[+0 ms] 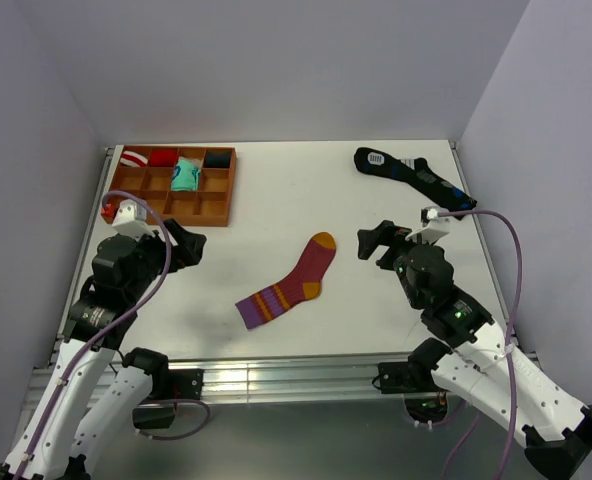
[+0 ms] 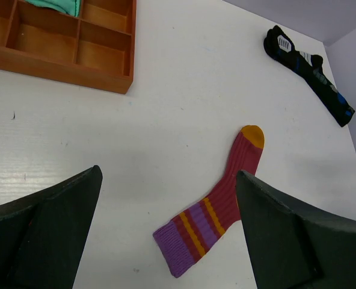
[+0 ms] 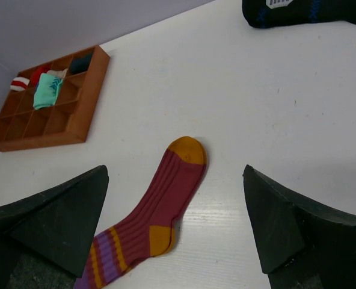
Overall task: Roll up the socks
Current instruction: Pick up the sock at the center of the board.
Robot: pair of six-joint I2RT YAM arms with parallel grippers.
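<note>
The sock cuff's near corner (image 1: 248, 322) lies bare to the left of my right gripper and nearer my base, so next I will swing the gripper to its left in the top view, back and down onto that corner.
A maroon sock (image 1: 291, 283) with orange toe and heel and a purple striped cuff lies flat in the middle of the white table, toe pointing away. It shows in the left wrist view (image 2: 217, 205) and the right wrist view (image 3: 157, 208). My left gripper (image 1: 191, 247) is open and empty, hovering left of the sock. My right gripper (image 1: 374, 243) is open and empty, hovering right of the sock's toe. Both sets of black fingers (image 2: 52, 223) (image 3: 292, 226) stand wide apart above the table.
A wooden divided tray (image 1: 201, 208) at the back left holds small rolled bundles, red, teal and striped. A long black sock (image 1: 414, 177) with blue marks lies at the back right. Grey walls close in three sides of the table.
</note>
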